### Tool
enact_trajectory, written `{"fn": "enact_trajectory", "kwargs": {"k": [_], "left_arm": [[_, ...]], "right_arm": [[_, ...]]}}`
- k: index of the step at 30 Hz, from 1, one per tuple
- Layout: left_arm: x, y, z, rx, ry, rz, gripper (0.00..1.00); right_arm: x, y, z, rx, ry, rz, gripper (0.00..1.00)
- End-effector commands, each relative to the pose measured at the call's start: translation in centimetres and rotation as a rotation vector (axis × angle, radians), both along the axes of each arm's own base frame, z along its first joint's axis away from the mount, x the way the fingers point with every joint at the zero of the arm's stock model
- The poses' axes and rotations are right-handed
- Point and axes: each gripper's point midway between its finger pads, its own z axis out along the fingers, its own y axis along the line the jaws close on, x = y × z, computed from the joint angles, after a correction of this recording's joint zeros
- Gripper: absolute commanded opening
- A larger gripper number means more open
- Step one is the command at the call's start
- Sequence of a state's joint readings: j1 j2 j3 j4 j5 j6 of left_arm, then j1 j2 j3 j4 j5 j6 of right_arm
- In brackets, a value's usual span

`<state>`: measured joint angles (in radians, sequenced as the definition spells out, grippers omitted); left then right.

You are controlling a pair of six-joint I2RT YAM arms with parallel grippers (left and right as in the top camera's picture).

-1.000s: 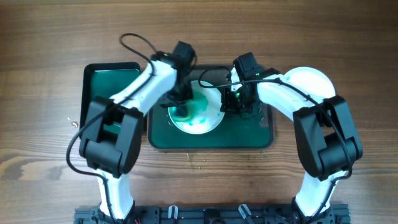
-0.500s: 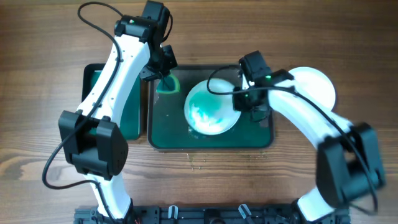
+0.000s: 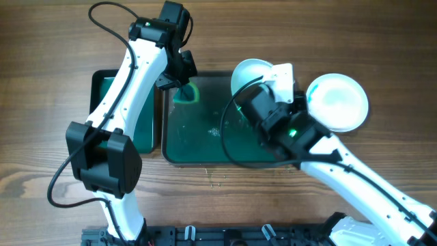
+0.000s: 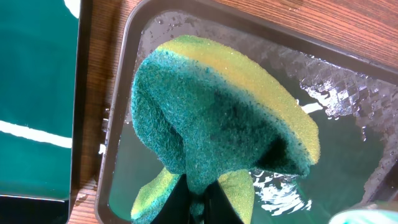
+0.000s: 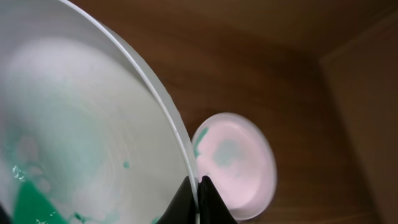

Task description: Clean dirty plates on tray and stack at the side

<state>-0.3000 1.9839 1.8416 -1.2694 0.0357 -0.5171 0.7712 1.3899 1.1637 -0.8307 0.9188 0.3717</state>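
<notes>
The white plate, still marked by teal smears, levels onto the tray's middle next as my right gripper lowers toward the sponge [image 4: 211, 118], since the tray's bottom is free.
My right gripper [image 5: 198, 186] is shut on the rim of a white plate [image 5: 74, 124] with teal smears and holds it tilted in the air. In the overhead view this plate [image 3: 246, 72] is above the back right of the dark green tray [image 3: 205, 147]. A second plate [image 3: 338, 102], white with a few teal smears, lies on the table to the right of the tray and also shows in the right wrist view [image 5: 236, 165]. My left gripper [image 4: 199, 196] is shut on a green-yellow sponge [image 4: 211, 118], at the tray's back left corner [image 3: 183, 90]. No third plate shows.
A smaller bright-green tray [image 3: 123, 102] lies left of the dark tray, close beside it. The dark tray's floor is wet with streaks and droplets [image 3: 215, 130]. Bare wooden table surrounds both trays.
My right gripper has lifted the smeared plate off the tray, up and toward the back right. My left gripper took the sponge off the plate to the tray's back left corner and now holds still.
</notes>
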Motion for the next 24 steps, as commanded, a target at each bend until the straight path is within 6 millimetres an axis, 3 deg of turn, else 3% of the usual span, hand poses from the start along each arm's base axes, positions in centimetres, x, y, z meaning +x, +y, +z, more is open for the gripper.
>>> {"fn": "enact_trajectory", "kwargs": {"k": [1,7,13,17,20,24], "left_arm": [[0.2,-0.4,1.4,-0.024,-0.033,-0.019,0.04],[0.2,-0.4,1.4,-0.024,-0.033,-0.019,0.04],[0.1,-0.3,1.4,-0.023,-0.030,-0.019,0.04],[0.1,-0.3,1.4,-0.022,-0.030,-0.019,0.04],[0.1,-0.3,1.4,-0.023,-0.030,-0.019,0.04],[0.1,-0.3,1.4,-0.023,-0.030,-0.019,0.04]], "right_arm": [[-0.9,-0.8,4.3,-0.229,-0.164,-0.031,0.04],[-2.1,-1.1,8.6,-0.437,-0.317,-0.098,0.04],[-1.7,-0.5,8.7,-0.410,-0.324,-0.090,0.04],[-0.8,1.6,5.5,-0.237,-0.219,0.030,0.04],[-0.1,3.6,0.6,0.108,-0.063,0.063,0.04],[0.5,3.6,-6.1,0.442,0.161,-0.080,0.04]]}}
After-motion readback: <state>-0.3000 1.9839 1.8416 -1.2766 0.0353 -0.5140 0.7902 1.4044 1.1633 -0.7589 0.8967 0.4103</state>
